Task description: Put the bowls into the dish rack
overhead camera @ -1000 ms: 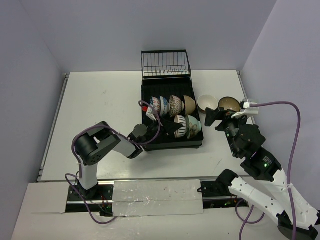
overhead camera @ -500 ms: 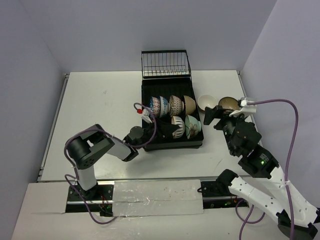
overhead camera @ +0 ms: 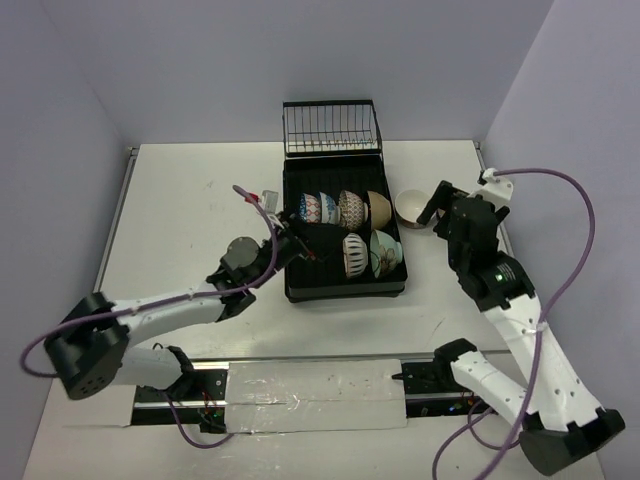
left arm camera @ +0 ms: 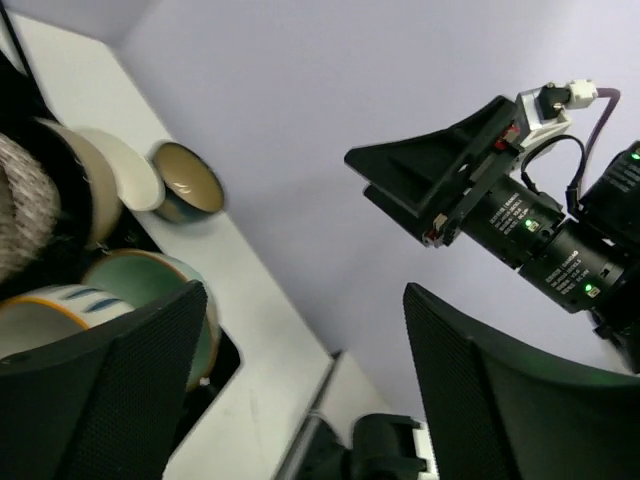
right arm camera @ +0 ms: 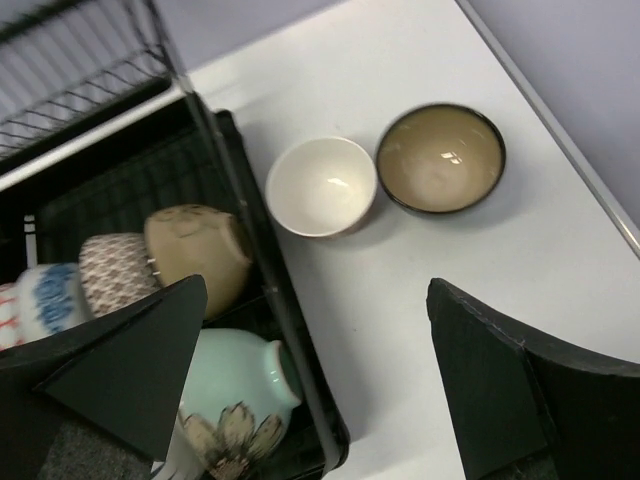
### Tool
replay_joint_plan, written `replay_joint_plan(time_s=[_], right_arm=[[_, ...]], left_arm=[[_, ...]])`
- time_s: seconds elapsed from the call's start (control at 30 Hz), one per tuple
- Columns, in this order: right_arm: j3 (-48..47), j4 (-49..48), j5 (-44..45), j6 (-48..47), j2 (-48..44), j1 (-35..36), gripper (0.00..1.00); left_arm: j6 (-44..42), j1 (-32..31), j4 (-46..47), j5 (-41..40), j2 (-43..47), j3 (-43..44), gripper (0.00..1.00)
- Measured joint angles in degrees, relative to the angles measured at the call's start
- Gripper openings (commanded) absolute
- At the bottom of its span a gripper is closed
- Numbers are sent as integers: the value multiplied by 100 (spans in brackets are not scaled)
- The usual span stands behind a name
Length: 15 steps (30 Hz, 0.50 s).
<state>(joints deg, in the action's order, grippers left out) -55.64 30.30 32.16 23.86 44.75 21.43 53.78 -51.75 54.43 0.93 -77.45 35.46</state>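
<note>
The brown bowl (right arm camera: 441,158) by the white bowl stands open side up below my right gripper. My right gripper needs to lower its open fingers to both sides of the bowl's dark rim and close.
The black dish rack (overhead camera: 345,293) holds several bowls on edge, among them a tan one (right arm camera: 200,250) and a pale green one (right arm camera: 235,390). Two bowls stand upright on the table right of it: a white bowl (right arm camera: 322,186) and a dark-rimmed brown bowl (right arm camera: 441,158). My right gripper (right arm camera: 315,330) hangs open above them with nothing between its fingers; in the top view it hides the brown bowl. Over the rack's left side, my left gripper (overhead camera: 305,240) is open and empty, apart from the bowls.
An upright wire basket (overhead camera: 331,128) closes the rack's far end. Walls stand close behind and to the right of the table (overhead camera: 200,220). In the left wrist view the right arm's gripper (left arm camera: 440,180) shows against the wall.
My left gripper opened, let go of a patterned bowl in the rack's near row, and drew back left and up. The right gripper moved farther back over the brown bowl.
</note>
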Motion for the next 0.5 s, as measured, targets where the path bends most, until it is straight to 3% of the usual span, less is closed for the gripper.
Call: replay_joint_plan(time_s=[0.23, 0.4, 0.5], right_arm=[[-254, 125, -765, 332, 1384, -1222, 88], [-511, 33, -1390, 267, 2691, -1840, 75], [-713, -48, -1589, -50, 3491, -1998, 74]], left_arm=[[-1086, 317, -3480, -739, 1368, 1150, 99], [-1974, 1270, -5718, -887, 1781, 2031, 99], [-2583, 1843, -6655, -920, 1963, 2223, 99]])
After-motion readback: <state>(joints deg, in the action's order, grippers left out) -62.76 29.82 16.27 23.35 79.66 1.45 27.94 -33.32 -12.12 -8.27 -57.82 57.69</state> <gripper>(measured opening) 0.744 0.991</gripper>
